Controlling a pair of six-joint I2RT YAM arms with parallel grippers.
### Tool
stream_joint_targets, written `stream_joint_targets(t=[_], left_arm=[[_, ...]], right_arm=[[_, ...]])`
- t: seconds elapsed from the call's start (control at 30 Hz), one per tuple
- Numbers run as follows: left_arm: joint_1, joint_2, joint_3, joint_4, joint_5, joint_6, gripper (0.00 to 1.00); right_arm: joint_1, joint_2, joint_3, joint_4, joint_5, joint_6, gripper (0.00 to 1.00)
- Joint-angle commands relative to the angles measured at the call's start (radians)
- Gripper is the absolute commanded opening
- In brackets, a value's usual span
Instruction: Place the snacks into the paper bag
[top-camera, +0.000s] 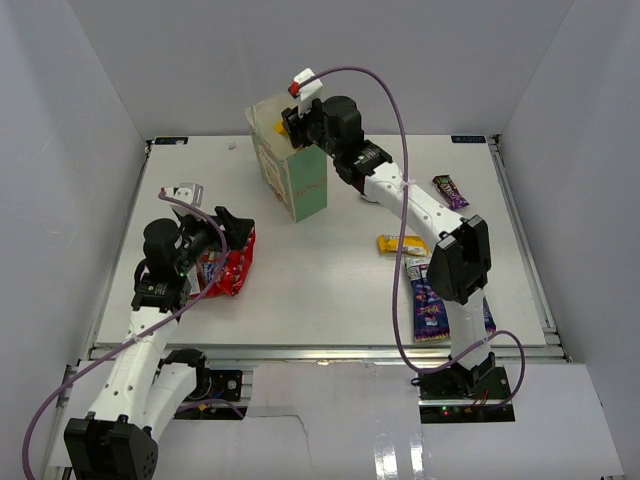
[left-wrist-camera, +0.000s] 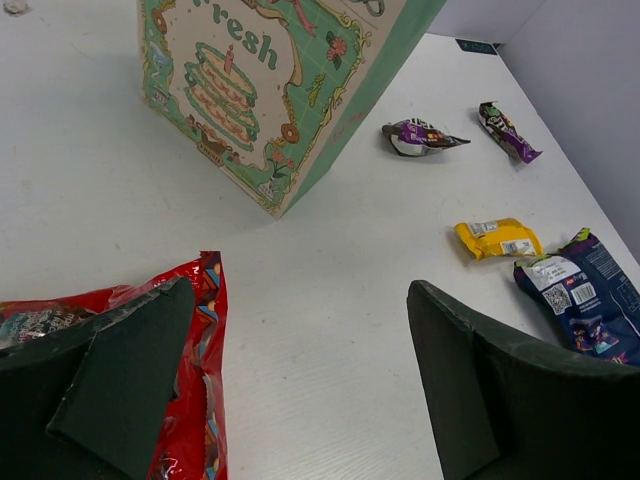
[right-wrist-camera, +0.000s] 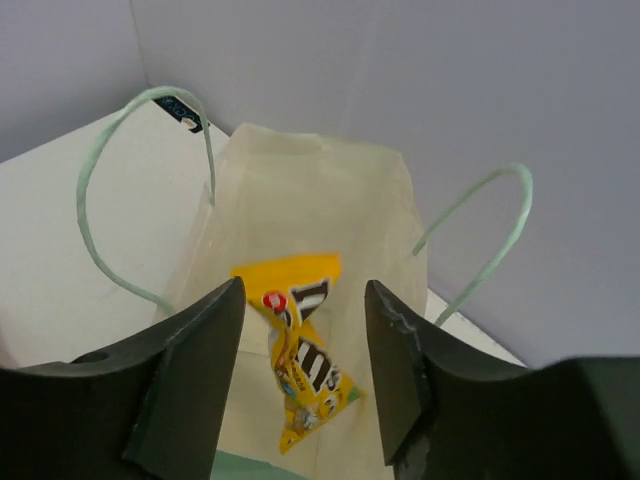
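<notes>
The left gripper tips steeper and lowers onto the red bag's corner (top-camera: 249, 243) by the paper bag (top-camera: 295, 175) next. Just the red bag's edge and bare table show between its open fingers.
The mint-green and cream paper bag (top-camera: 295, 175) stands upright at the back of the table. My right gripper (top-camera: 297, 122) hovers over its mouth. In the right wrist view that gripper (right-wrist-camera: 303, 290) is open, and a small yellow pack (right-wrist-camera: 310, 370) hangs loose between the fingers inside the bag (right-wrist-camera: 300, 200), touching neither. My left gripper (top-camera: 232, 232) is open high above the big red bag (top-camera: 228, 272); its left finger (left-wrist-camera: 120, 370) lies over the red bag (left-wrist-camera: 190, 400), and bare table shows between the fingers.
A second yellow pack (top-camera: 402, 244), the blue-purple bag (top-camera: 430, 305) and the dark purple bar (top-camera: 450, 190) lie on the right side, by the right arm. A small purple candy (left-wrist-camera: 420, 137) lies beside the bag. White walls enclose the table.
</notes>
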Motion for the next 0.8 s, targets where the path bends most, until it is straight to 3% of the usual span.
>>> stream_joint_targets(t=[0.0, 0.03, 0.17, 0.23, 0.3, 0.33, 0.47, 0.63, 0.77], left_arm=[[-0.001, 0.007, 0.006, -0.002, -0.006, 0.014, 0.98], [-0.001, 0.010, 0.006, -0.002, -0.009, 0.015, 0.98], [-0.001, 0.015, 0.005, -0.002, -0.011, 0.015, 0.98], [-0.001, 0.016, 0.003, -0.002, -0.014, 0.015, 0.98], [0.000, 0.027, 0.003, -0.005, -0.017, 0.018, 0.98], [-0.001, 0.045, 0.006, -0.011, -0.025, 0.023, 0.98], [-0.012, 0.157, 0.057, -0.079, -0.095, 0.038, 0.98], [-0.104, 0.341, 0.166, -0.209, -0.346, 0.069, 0.97], [-0.277, 0.481, 0.265, -0.293, -0.626, 0.095, 0.97]], right_arm=[[0.003, -0.044, -0.007, 0.102, 0.028, -0.031, 0.59], [0.003, -0.054, -0.018, 0.099, 0.022, -0.031, 0.66], [-0.001, -0.129, -0.051, 0.059, -0.039, -0.023, 0.72], [-0.011, -0.194, -0.065, -0.028, -0.140, -0.028, 0.77], [-0.041, -0.276, -0.096, -0.134, -0.384, -0.089, 0.85], [-0.073, -0.307, -0.152, -0.230, -0.611, -0.174, 0.93], [-0.127, -0.497, -0.446, -0.347, -0.925, -0.296, 0.98], [-0.140, -0.746, -0.819, -0.443, -0.978, -0.463, 0.98], [-0.164, -0.860, -1.028, -0.443, -0.990, -0.496, 0.98]])
